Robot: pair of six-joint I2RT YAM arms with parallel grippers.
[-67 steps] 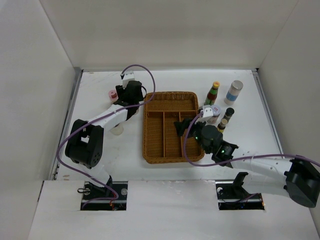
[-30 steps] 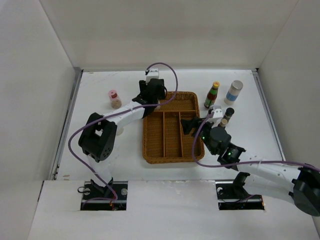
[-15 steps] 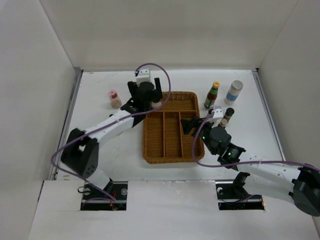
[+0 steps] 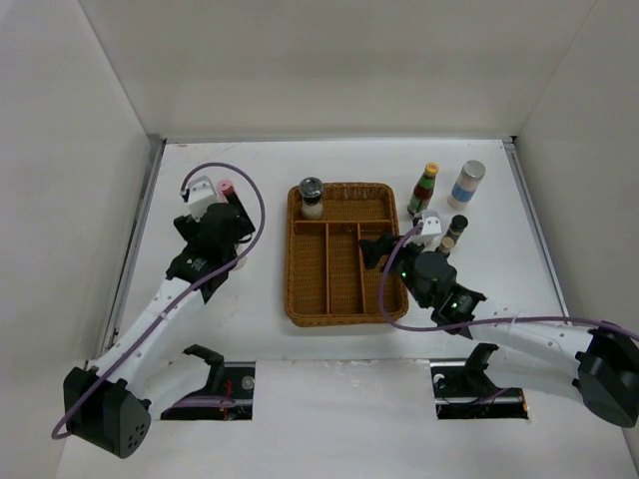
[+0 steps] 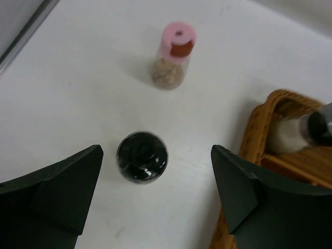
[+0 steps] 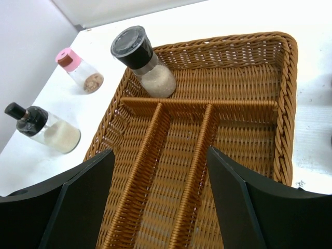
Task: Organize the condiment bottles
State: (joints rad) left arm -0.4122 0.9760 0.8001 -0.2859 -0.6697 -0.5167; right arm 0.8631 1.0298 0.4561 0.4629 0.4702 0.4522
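Observation:
The black cap of the bottle (image 5: 141, 156) is still below my left gripper's open fingers, so the gripper should move down over the cap and close on it next.
A black-capped jar of white grains (image 4: 312, 197) (image 6: 142, 62) stands in the far left corner of the wicker tray (image 4: 339, 314). Left of the tray, my left gripper (image 4: 228, 222) (image 5: 156, 150) hangs open above a black-capped bottle (image 5: 141, 157) (image 6: 44, 129). That bottle sits between the fingers, nearer the left one, untouched. A pink-capped bottle (image 4: 226, 187) (image 5: 175, 54) stands just beyond. My right gripper (image 4: 374, 249) (image 6: 160, 153) is open and empty over the tray's long compartments. Right of the tray stand a yellow-capped bottle (image 4: 426, 190), a blue-labelled white bottle (image 4: 466, 184) and a black-capped one (image 4: 456, 228).
The tray's brown rim (image 5: 254, 129) lies close to my left gripper's right finger. White walls enclose the table on three sides. A metal rail (image 4: 140, 239) runs along the left edge.
My left gripper opened, left the black-capped jar in the tray's far left corner, and swung left and back to hover over the bottle beside the pink-capped one. The right arm barely moved.

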